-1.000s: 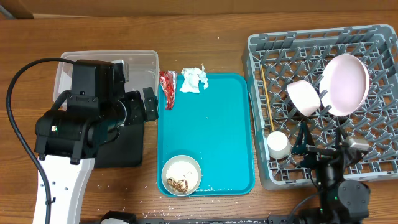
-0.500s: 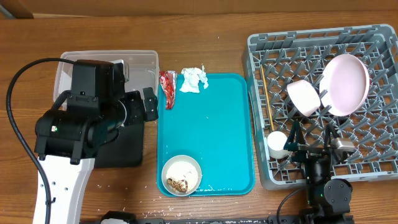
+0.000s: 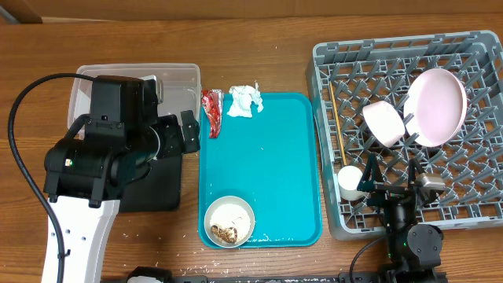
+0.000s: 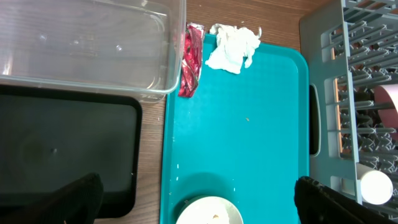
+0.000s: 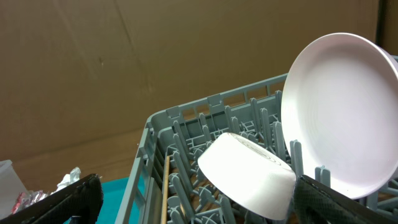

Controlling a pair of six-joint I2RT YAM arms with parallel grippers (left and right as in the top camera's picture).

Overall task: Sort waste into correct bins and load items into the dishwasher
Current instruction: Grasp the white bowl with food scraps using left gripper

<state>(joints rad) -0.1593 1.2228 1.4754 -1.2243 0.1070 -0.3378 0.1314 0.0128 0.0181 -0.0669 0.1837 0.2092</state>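
Observation:
The white bowl lies below my left gripper and nearer my base, so the gripper will lower back onto the bowl's rack-side rim (image 3: 252, 218) (image 4: 240, 215), where the tray is clear.
The grey dish rack (image 3: 479, 47) holds the pale pink plate (image 3: 436, 106) on edge, the small pink bowl (image 3: 383, 123) tilted, the white cup (image 3: 350, 181) and the chopsticks (image 3: 336, 122). A white bowl (image 3: 229, 222) with brown scraps stands on the teal tray (image 3: 267, 157). The white napkin (image 3: 244, 101) and red wrapper (image 3: 212, 112) lie at the tray's far left corner. The clear tub (image 3: 177, 86) and black tray (image 3: 153, 189) are at the left. My left gripper (image 4: 199, 205) is open and empty high above the teal tray's left edge. My right gripper (image 5: 208, 205) is open and empty over the rack's front, near the pink bowl (image 5: 249, 174).
Loose rice grains lie on the teal tray's near edge (image 3: 267, 236) and on the wooden table by the black tray. My left arm's body (image 3: 102, 149) hangs over the tub and black tray. Brown cardboard stands behind the rack in the right wrist view.
My right arm has come down a little over the rack. The left arm and all objects have not moved.

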